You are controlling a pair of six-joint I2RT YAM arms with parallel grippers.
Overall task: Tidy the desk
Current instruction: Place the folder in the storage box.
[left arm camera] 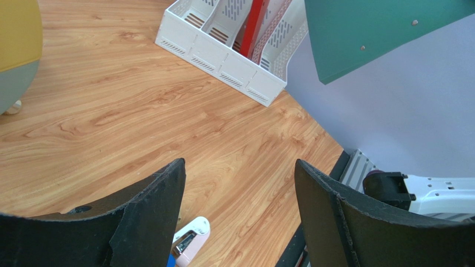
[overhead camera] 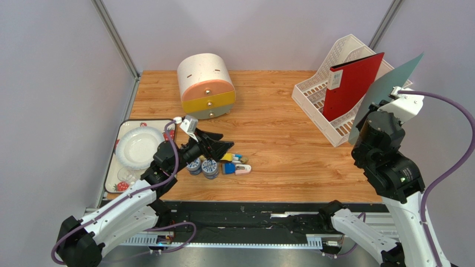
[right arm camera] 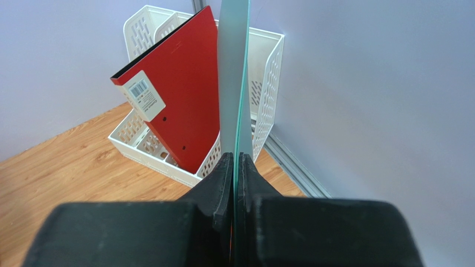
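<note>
The rack's end slot [overhead camera: 344,127] is empty, so the robot will next move its right gripper outward and down and release the green folder [overhead camera: 390,83] there.
The wood-grain desk [overhead camera: 279,139] carries a white file rack [overhead camera: 320,103] at the back right, and a red folder [overhead camera: 352,83] stands in it. My right gripper [overhead camera: 368,118] is shut on the lower edge of a thin green folder [overhead camera: 390,83], which it holds upright and in the air just right of the rack. In the right wrist view the green folder [right arm camera: 234,78] runs edge-on out of the gripper [right arm camera: 236,158], beside the red folder [right arm camera: 178,100]. My left gripper [overhead camera: 224,147] hovers open over a cluster of small items, with a pink stapler [left arm camera: 189,236] under its left finger [left arm camera: 150,211].
A round-topped drawer unit [overhead camera: 206,86] stands at the back centre. Tape rolls [overhead camera: 203,167] and small blue and yellow items [overhead camera: 231,160] lie beside the stapler [overhead camera: 243,169]. At the left edge sits a strawberry-print tray [overhead camera: 127,127] with a white plate [overhead camera: 138,147].
</note>
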